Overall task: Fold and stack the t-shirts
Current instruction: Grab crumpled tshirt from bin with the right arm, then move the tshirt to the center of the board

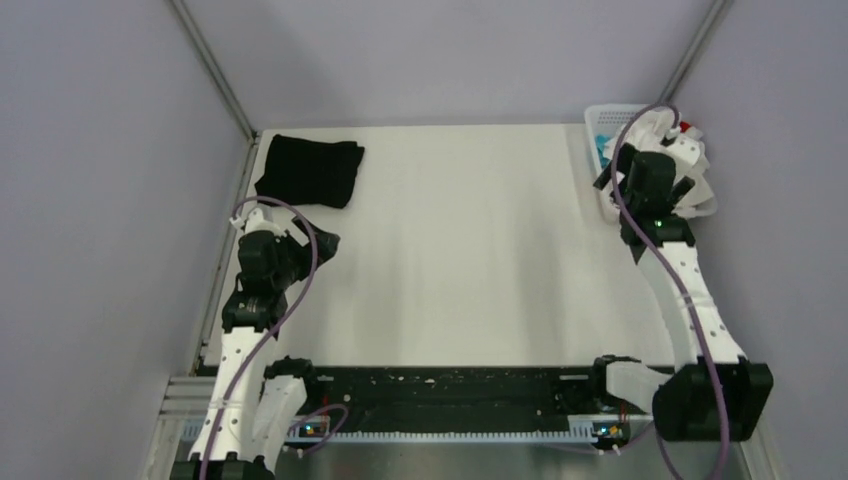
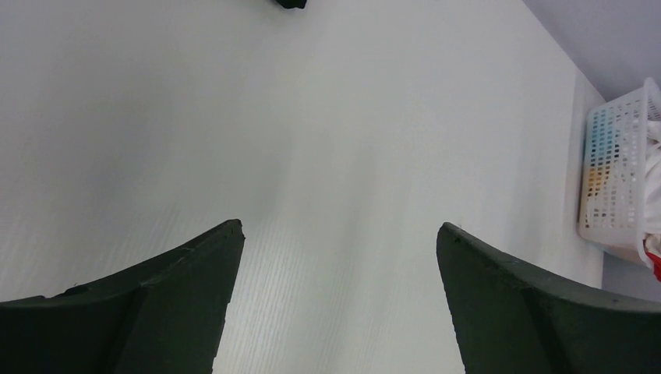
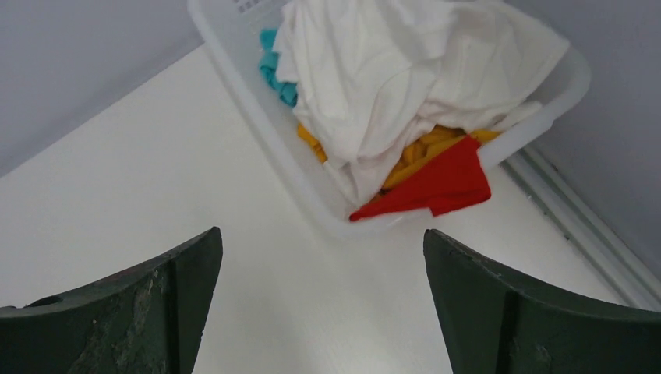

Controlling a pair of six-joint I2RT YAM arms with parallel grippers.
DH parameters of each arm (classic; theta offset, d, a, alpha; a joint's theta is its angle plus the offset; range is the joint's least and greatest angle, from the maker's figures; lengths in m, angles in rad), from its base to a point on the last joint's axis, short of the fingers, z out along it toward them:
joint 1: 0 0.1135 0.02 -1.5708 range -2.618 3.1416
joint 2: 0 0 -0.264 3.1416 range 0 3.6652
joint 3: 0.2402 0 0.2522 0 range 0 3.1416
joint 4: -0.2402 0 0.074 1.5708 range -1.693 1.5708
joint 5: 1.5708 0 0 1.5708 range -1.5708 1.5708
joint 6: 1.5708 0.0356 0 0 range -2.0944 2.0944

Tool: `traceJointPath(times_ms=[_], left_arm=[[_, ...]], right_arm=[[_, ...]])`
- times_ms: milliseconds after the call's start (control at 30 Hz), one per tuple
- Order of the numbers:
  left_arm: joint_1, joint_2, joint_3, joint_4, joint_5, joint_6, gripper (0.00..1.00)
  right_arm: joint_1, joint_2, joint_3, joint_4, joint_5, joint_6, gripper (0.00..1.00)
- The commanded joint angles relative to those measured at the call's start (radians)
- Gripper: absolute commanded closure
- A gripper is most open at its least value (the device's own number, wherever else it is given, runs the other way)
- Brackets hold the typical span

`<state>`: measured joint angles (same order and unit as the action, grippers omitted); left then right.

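The robot's right gripper will next lower outward and down over the basket (image 3: 257, 117) onto the crumpled white t-shirt (image 3: 397, 82), since the t-shirt's folds bulge above the rim of the basket, clear of the other cloth.
A black t-shirt (image 1: 308, 171) lies folded at the table's far left corner; only its edge (image 2: 290, 3) shows in the left wrist view. A white t-shirt (image 3: 405, 70) lies crumpled on top of the white basket (image 3: 257, 117) at the far right, also seen from above (image 1: 690, 165). My left gripper (image 1: 325, 243) is open and empty over bare table near the left edge, just in front of the black shirt (image 2: 339, 234). My right gripper (image 1: 610, 170) is open and empty, hovering beside the basket, facing the white shirt (image 3: 321, 238).
The white lattice basket (image 1: 600, 125) also holds teal (image 3: 273, 70), yellow (image 3: 421, 152) and red (image 3: 444, 183) cloth, of which only the red hangs over its rim. Grey walls close in the table at the back and both sides. A metal rail (image 3: 577, 226) runs along the right edge.
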<state>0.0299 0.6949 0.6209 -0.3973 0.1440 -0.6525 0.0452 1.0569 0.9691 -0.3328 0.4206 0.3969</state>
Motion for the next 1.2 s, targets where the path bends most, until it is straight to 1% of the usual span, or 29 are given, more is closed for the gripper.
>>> traceJointPath(times_ms=[0, 100, 167, 267, 400, 467, 500, 533, 600, 667, 700, 900, 1067, 1167], left_arm=[[-0.001, 0.001, 0.007, 0.051, -0.054, 0.006, 0.01], [0.0, -0.027, -0.018, 0.083, -0.052, 0.013, 0.01], [-0.002, -0.05, -0.034, 0.104, -0.05, 0.018, 0.01], [-0.002, -0.09, -0.052, 0.127, -0.06, 0.019, 0.01], [0.001, -0.127, -0.057, 0.089, -0.127, 0.006, 0.01], [-0.001, -0.142, -0.064, 0.084, -0.131, 0.007, 0.01], [0.0, -0.149, -0.068, 0.086, -0.134, 0.006, 0.01], [-0.001, -0.154, -0.07, 0.086, -0.133, 0.005, 0.01], [-0.001, -0.156, -0.065, 0.078, -0.133, 0.006, 0.01], [-0.001, -0.153, -0.058, 0.071, -0.134, 0.009, 0.01], [-0.001, -0.152, -0.06, 0.071, -0.134, 0.008, 0.01], [-0.002, -0.14, -0.073, 0.093, -0.112, 0.003, 0.01], [-0.001, -0.143, -0.094, 0.119, -0.09, -0.006, 0.01], [-0.001, -0.149, -0.091, 0.125, -0.074, -0.007, 0.01]], right_arm=[[-0.181, 0.233, 0.174, 0.148, -0.051, -0.044, 0.01], [-0.278, 0.44, 0.333, 0.138, -0.142, -0.06, 0.01], [-0.315, 0.545, 0.409, 0.137, -0.179, -0.072, 0.01], [-0.338, 0.671, 0.498, 0.154, -0.188, -0.102, 0.01], [-0.344, 0.822, 0.595, 0.145, -0.199, -0.172, 0.02], [-0.354, 0.888, 0.638, 0.132, -0.21, -0.179, 0.09], [-0.359, 0.918, 0.657, 0.128, -0.225, -0.179, 0.16], [-0.364, 0.941, 0.671, 0.126, -0.243, -0.174, 0.28], [-0.375, 0.968, 0.696, 0.123, -0.284, -0.159, 0.61], [-0.376, 0.958, 0.715, 0.12, -0.331, -0.157, 0.9], [-0.376, 0.941, 0.723, 0.116, -0.35, -0.157, 1.0], [-0.376, 0.708, 0.761, 0.13, -0.413, -0.144, 1.0], [-0.368, 0.535, 0.807, 0.15, -0.604, -0.144, 1.0], [-0.319, 0.462, 0.857, 0.147, -0.669, -0.151, 1.0]])
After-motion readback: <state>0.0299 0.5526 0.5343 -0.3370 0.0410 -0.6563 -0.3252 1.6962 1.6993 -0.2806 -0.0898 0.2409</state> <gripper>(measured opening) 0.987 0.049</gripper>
